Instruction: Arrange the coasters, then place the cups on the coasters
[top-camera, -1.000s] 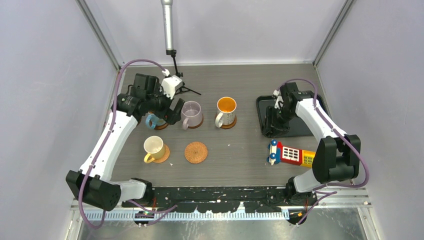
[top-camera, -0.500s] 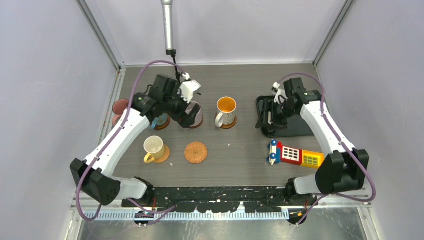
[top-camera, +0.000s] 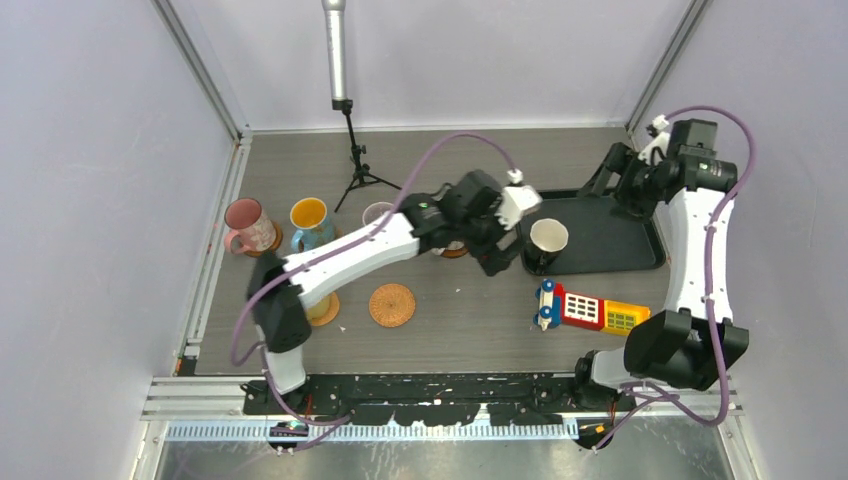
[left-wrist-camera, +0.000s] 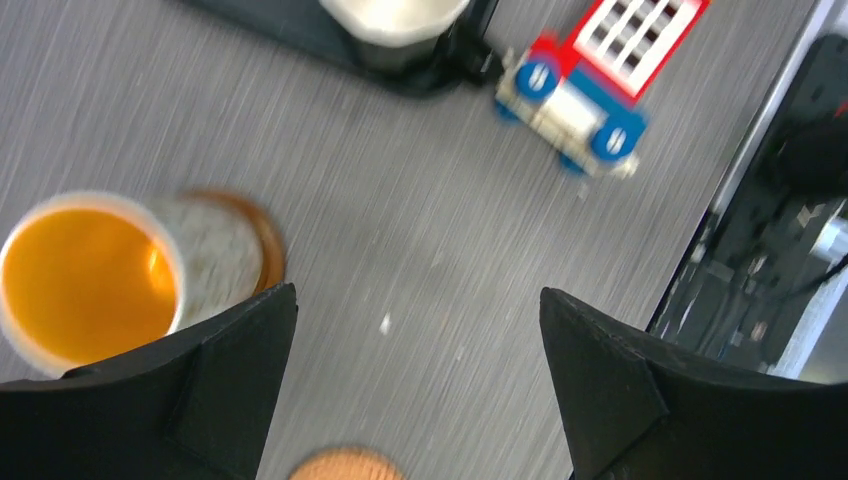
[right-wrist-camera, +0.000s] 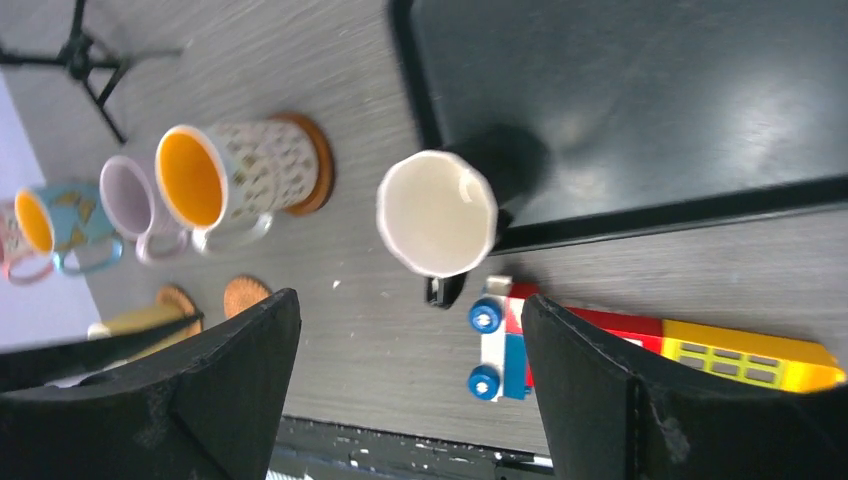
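Observation:
The black cup's handle (top-camera: 539, 267) (left-wrist-camera: 474, 55) sticks out toward the red and yellow block toy, so the robot's open left gripper needs to go down and to the right in the top view around it.
A black cup (top-camera: 548, 240) with a white inside (right-wrist-camera: 437, 212) stands at the left edge of the black tray (top-camera: 610, 245). My left gripper (top-camera: 497, 250) hovers open just left of it, over bare table (left-wrist-camera: 420, 370). The white cup with the orange inside (left-wrist-camera: 85, 280) sits on a dark coaster (left-wrist-camera: 266, 240), largely under my left arm in the top view. One orange-brown coaster (top-camera: 391, 304) lies bare. Pink (top-camera: 245, 222), blue (top-camera: 308, 218) and lilac (top-camera: 378, 212) cups stand at the back left. My right gripper (top-camera: 612, 185) is open and raised over the tray's far side, holding nothing (right-wrist-camera: 410, 370).
A colourful toy vehicle (top-camera: 585, 308) lies in front of the tray. A small black tripod (top-camera: 355, 175) stands at the back. The yellow cup (right-wrist-camera: 140, 320) on its coaster is mostly hidden by my left arm in the top view.
My left arm swung from the back-left cups across to beside the black cup. My right gripper opened, left the black cup on the tray and rose back to the right.

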